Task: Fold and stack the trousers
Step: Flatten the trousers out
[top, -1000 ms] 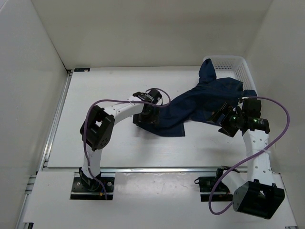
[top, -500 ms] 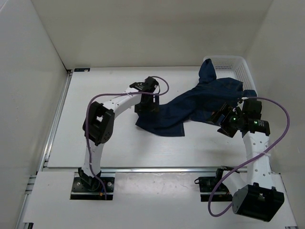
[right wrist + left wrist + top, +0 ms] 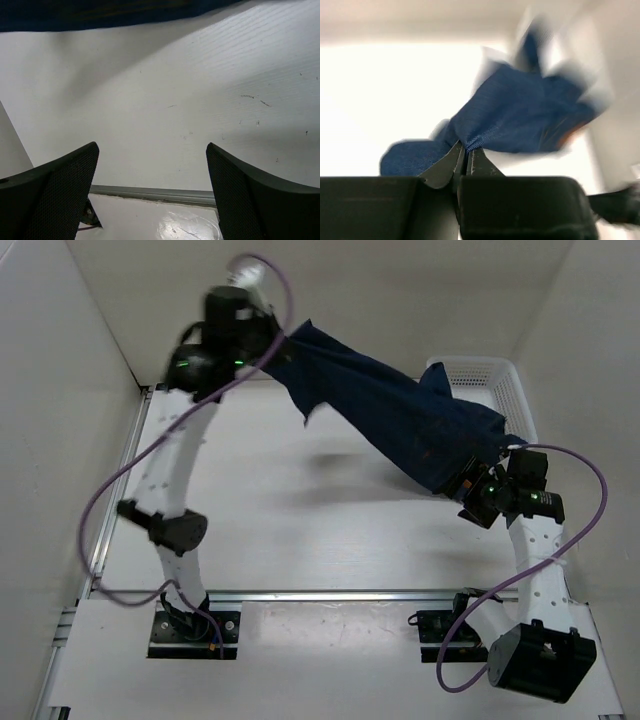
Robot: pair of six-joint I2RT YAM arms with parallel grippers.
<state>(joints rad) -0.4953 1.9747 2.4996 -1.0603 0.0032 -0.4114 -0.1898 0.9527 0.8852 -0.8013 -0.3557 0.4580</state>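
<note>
The trousers [image 3: 400,415] come off the basket next, pulled by my left gripper, which stays high and releases the fold over the bare tabletop, as cloth still drapes the basket's rim.
The dark blue trousers [image 3: 400,415] hang stretched in the air, from high at the back left down to the basket at the right. My left gripper [image 3: 277,340] is raised high and shut on one end of the cloth. The left wrist view shows its jaws [image 3: 466,149] pinched on a fold of the trousers [image 3: 520,115]. My right gripper [image 3: 463,489] stands open by the trousers' lower end, near the table. Nothing lies between its fingers [image 3: 151,146]; the trousers [image 3: 100,12] show only as a dark edge above it.
A white mesh basket [image 3: 503,376] stands at the back right corner, with part of the trousers draped over its rim. The white table [image 3: 300,530] is walled at the back and sides. A metal rail [image 3: 330,593] runs along its near edge.
My left gripper has shut on the trousers' end and swung up and to the back left, lifting the cloth off the table. The right arm has hardly moved.
</note>
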